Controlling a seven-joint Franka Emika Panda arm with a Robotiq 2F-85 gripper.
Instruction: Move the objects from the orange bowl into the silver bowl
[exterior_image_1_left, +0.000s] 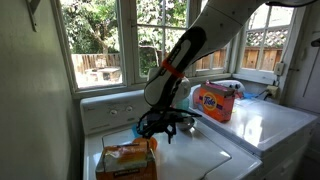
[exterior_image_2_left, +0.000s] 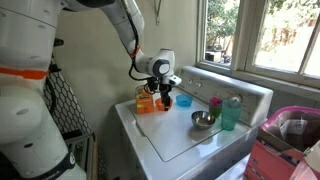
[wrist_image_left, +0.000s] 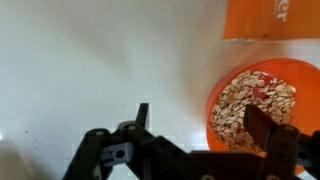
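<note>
My gripper must come down over the near rim of the orange bowl (wrist_image_left: 213, 100) and close, as one finger is outside that rim and the other is over the seeds.
In the wrist view the orange bowl (wrist_image_left: 213, 100) sits at the lower right on the white washer top. It is filled with pale flaky seeds or oats (wrist_image_left: 252, 100). My gripper (wrist_image_left: 202, 125) is open just above it. One finger is over the white surface to the bowl's left, the other over the bowl's contents. It holds nothing. In an exterior view the gripper (exterior_image_2_left: 165, 95) hangs over the back left of the washer, and the silver bowl (exterior_image_2_left: 203, 120) stands apart to the right. In the other exterior view an orange package partly hides the orange bowl.
An orange package (wrist_image_left: 270, 20) lies right beside the orange bowl and also shows in an exterior view (exterior_image_1_left: 128, 160). A blue bowl (exterior_image_2_left: 183, 100), green cups (exterior_image_2_left: 231, 113) and a pink-edged plastic bag (exterior_image_2_left: 290, 130) are nearby. A Tide box (exterior_image_1_left: 213, 100) stands on the neighbouring machine.
</note>
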